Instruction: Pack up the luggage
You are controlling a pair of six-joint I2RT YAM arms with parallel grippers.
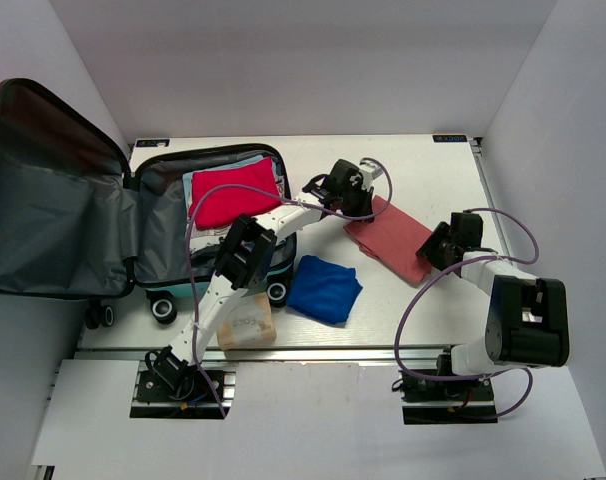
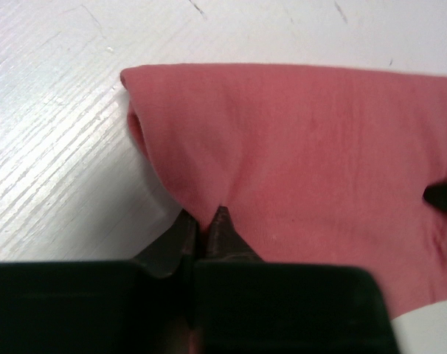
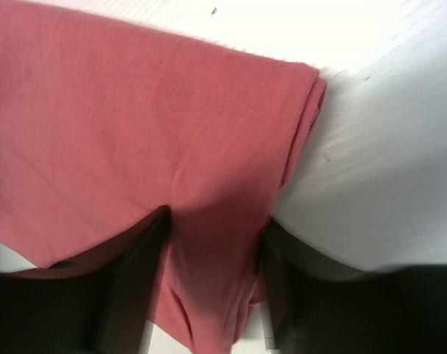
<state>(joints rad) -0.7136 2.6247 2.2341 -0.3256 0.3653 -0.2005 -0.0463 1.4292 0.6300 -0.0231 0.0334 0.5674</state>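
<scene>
The pinched fold of the salmon-pink cloth should next be lifted over the magenta cloth (image 1: 233, 195) in the open luggage, left of my left gripper in the top view. Then I will lower it and let go of it.
The luggage (image 1: 103, 215) lies open at the left, its grey-lined lid tilted up against the left wall and a folded magenta cloth (image 1: 233, 195) in its teal base. A salmon-pink cloth (image 1: 395, 240) lies on the table to its right. My left gripper (image 1: 363, 205) is shut on that cloth's far-left edge, and in the left wrist view the tips (image 2: 206, 217) pinch a fold of the cloth (image 2: 312, 147). My right gripper (image 1: 435, 248) is at the cloth's right end. In the right wrist view it (image 3: 215, 220) is open, fingers astride a bunched strip of the cloth (image 3: 135, 110).
A folded blue cloth (image 1: 325, 288) lies on the table to the right of the luggage's wheels. A tan block-like object (image 1: 248, 325) sits by the left arm near the front edge. White walls enclose the table on three sides.
</scene>
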